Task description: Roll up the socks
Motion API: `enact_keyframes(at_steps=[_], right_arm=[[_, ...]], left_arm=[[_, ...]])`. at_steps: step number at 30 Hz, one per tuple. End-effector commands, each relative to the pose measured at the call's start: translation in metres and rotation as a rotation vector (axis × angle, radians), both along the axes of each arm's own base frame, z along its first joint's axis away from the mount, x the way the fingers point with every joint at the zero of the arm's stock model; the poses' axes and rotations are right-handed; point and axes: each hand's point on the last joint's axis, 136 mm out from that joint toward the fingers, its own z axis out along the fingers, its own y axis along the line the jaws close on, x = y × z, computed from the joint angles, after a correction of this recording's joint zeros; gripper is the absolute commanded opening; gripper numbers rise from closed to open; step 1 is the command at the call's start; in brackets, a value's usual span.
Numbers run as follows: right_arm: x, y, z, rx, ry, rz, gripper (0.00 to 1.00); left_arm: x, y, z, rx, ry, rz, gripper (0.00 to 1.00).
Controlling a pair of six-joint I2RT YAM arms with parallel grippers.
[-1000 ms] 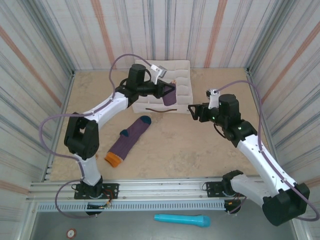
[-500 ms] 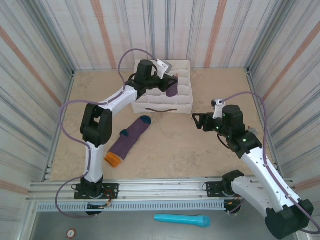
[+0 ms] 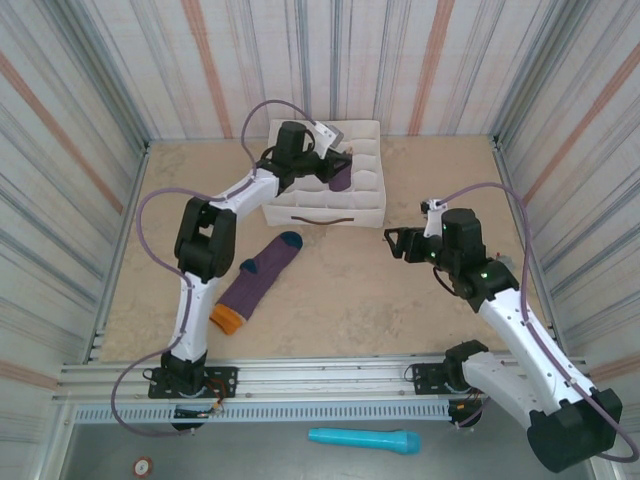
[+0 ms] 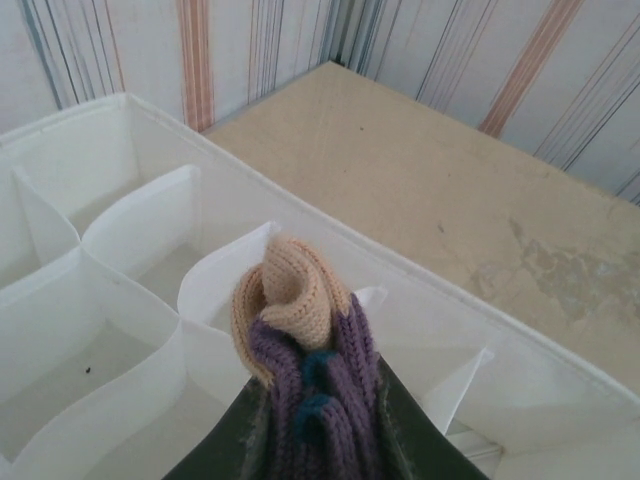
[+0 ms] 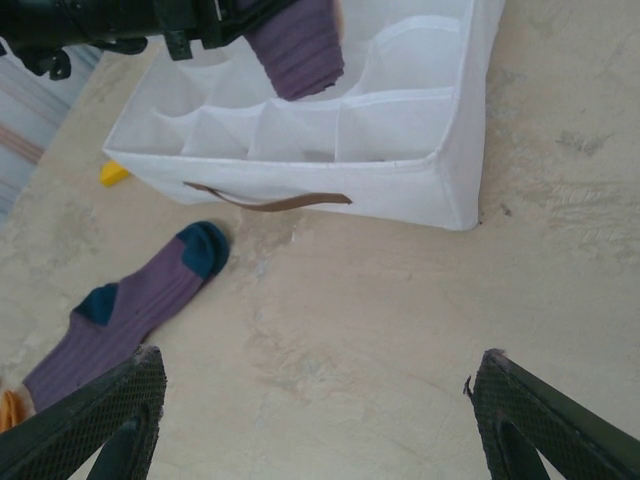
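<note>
I need to lower my left gripper with the rolled sock toward the box's section [image 3: 347, 187] beneath it and release the sock. The sock still hangs above the dividers of the white box.
One of the socks is a rolled purple bundle [image 3: 342, 180] with a pale orange cuff and teal patches. My left gripper [image 3: 333, 170] is shut on it and holds it over the white divided box [image 3: 300, 214]. In the left wrist view the rolled sock [image 4: 305, 335] pokes out past the dark fingers [image 4: 430, 450], just above a compartment of the box [image 4: 450, 300]. The other sock [image 3: 258, 280] lies flat on the table in front of the box, teal toe toward it, orange cuff nearest me. My right gripper [image 3: 397, 243] hangs open over bare table right of that flat sock [image 5: 130, 310], holding nothing.
The box [image 5: 400, 185] has a brown strap handle [image 5: 268, 201] on its front wall. A small yellow object [image 5: 113, 174] lies by the box's left corner. A teal cylinder [image 3: 363, 439] rests off the table beyond the front rail. Striped walls enclose the table on three sides.
My left gripper has carried the rolled sock a little further back over the box. My right gripper has drawn back toward me, away from the box.
</note>
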Motion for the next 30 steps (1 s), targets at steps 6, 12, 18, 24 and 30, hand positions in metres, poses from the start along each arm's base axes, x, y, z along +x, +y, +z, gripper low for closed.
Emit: enact_keyframes(at_steps=[6, 12, 18, 24, 30], right_arm=[[-0.007, 0.005, -0.013, 0.037, 0.056, 0.021, 0.82], [-0.009, 0.006, -0.013, 0.043, 0.06, 0.027, 0.82], [-0.009, 0.005, -0.014, 0.04, 0.065, 0.027, 0.82], [-0.013, 0.004, -0.009, 0.043, 0.045, 0.029, 0.82], [-0.014, 0.005, -0.011, 0.049, 0.058, 0.033, 0.82]], left_arm=[[0.009, -0.016, 0.014, 0.038, -0.172, -0.036, 0.0], [0.006, -0.022, 0.008, 0.09, -0.239, -0.048, 0.0], [0.0, -0.022, -0.002, 0.143, -0.308, -0.034, 0.0], [0.001, -0.019, -0.012, 0.194, -0.349, -0.016, 0.0], [-0.001, -0.014, -0.011, 0.194, -0.381, 0.008, 0.0]])
